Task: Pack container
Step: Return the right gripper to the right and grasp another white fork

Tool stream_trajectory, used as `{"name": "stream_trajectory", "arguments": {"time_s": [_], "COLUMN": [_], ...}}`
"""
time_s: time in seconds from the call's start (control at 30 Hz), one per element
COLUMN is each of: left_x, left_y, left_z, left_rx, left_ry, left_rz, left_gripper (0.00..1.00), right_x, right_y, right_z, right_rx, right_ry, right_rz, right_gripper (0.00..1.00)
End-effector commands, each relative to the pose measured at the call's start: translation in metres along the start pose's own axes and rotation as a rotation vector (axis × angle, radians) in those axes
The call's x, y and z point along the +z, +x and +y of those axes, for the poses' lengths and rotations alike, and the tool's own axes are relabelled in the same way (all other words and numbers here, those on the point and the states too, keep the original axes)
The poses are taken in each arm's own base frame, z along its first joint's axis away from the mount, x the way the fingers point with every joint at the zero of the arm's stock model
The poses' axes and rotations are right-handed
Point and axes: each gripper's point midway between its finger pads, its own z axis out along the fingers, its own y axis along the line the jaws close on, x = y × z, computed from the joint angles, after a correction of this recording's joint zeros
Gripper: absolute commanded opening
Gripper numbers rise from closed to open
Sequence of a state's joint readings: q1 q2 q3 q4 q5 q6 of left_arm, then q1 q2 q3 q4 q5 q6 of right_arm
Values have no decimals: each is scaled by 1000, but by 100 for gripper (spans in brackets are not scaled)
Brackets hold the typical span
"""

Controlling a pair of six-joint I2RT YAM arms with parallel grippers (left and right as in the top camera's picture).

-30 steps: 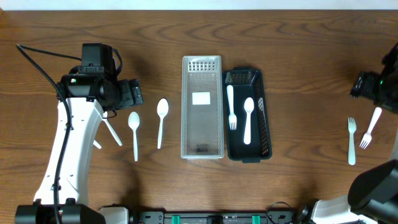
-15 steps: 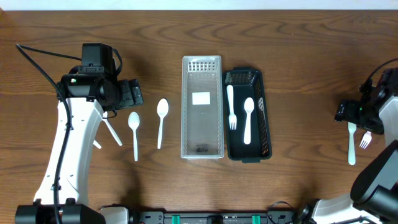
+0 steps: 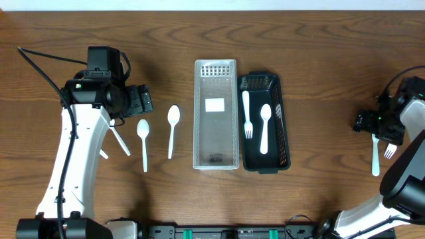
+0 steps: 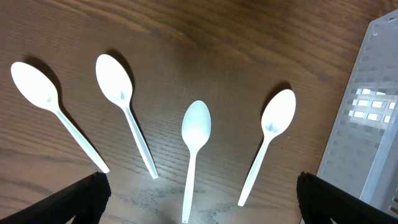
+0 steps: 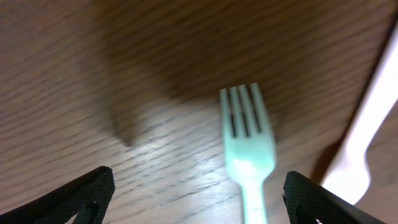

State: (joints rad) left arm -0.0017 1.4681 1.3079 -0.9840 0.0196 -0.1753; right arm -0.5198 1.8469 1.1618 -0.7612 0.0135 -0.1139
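Next, the right gripper moves down and to the right in its wrist view to close around the fork's neck, which lies below it and off-center.
A clear plastic tray (image 3: 216, 156) stands at the table's middle. A black basket (image 3: 285, 133) beside it holds a white fork (image 3: 247, 114) and a white spoon (image 3: 264, 128). Several white spoons lie left of the tray (image 3: 172, 129), and they show in the left wrist view (image 4: 194, 143). My left gripper (image 3: 136, 99) hangs open and empty above them (image 4: 202, 186). Two white forks (image 3: 375, 154) lie at the far right. My right gripper (image 3: 367, 121) is open over the head of the left fork (image 5: 249, 143), low above the table (image 5: 198, 186).
The clear tray's edge shows at the right of the left wrist view (image 4: 367, 124). A second fork (image 5: 367, 130) lies just right of the one between my right fingers. The left arm covers part of the leftmost spoons (image 3: 121, 141).
My right arm has moved left and down from the table's right edge to the head of the left fork. The left arm and the spoons have not moved.
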Motion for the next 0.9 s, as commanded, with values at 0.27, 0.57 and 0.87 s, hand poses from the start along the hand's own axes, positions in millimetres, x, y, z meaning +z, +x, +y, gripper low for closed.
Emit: {"name": "stream_trajectory", "arguments": {"time_s": [0.27,0.57,0.87], "left_x": [-3,-3,-3], "left_y": [-5,-5,-5], "left_z": [2,2,2], "left_rx": [13,13,13], "left_ry": [-6,-6,-6], "left_rz": [-13,-13,-13], "left_gripper": [98,98,98], "right_x": [8,22,26], "right_y": [3,9,9], "right_z": [-13,-12,-12], "right_rx": [65,66,67], "right_ry": [-42,-48,-48], "right_rz": [6,49,52], "right_gripper": [89,89,77]}}
